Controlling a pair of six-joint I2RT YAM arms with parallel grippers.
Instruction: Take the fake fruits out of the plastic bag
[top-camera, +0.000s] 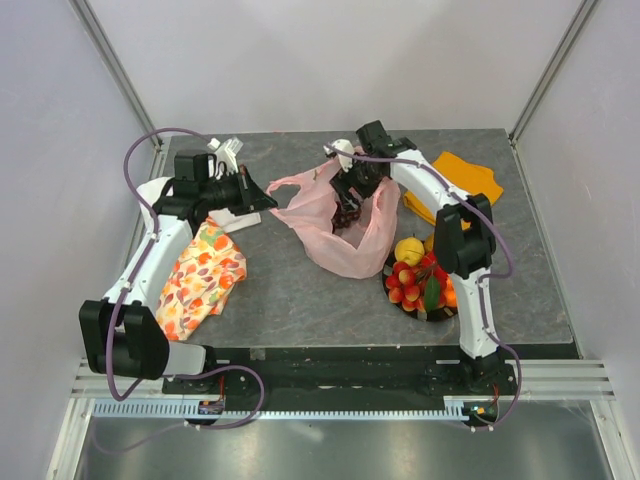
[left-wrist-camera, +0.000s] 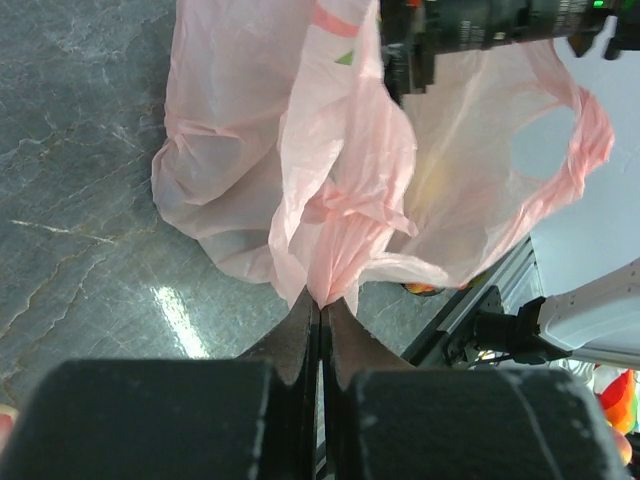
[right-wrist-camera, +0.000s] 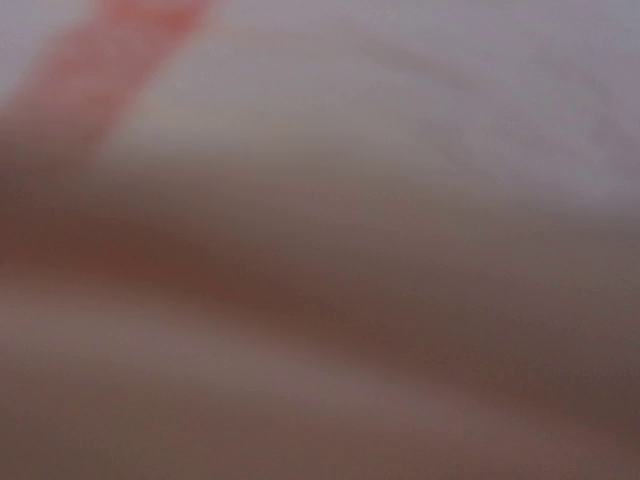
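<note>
Next, the right gripper moves down deeper into the pink bag and closes on the dark red shape (top-camera: 346, 217), which lies below its fingers inside the bag's opening.
The pink plastic bag (top-camera: 345, 240) lies in the middle of the table with its mouth held up. My left gripper (top-camera: 268, 203) is shut on a bunched edge of the bag (left-wrist-camera: 340, 190), and the pinch shows in the left wrist view (left-wrist-camera: 322, 303). My right gripper (top-camera: 349, 205) reaches down into the bag's mouth. A dark red berry cluster shows there, and I cannot tell how the jaws stand. The right wrist view is only a pink-brown blur. A yellow apple (top-camera: 407, 249), a red berry cluster (top-camera: 408, 281) and an orange (top-camera: 450, 296) lie together outside the bag at the right.
An orange cloth (top-camera: 468, 178) lies at the back right. A floral orange-patterned cloth (top-camera: 201, 277) lies at the left under my left arm. A small white object (top-camera: 228, 153) sits at the back left. The table's front edge runs just past the fruit pile.
</note>
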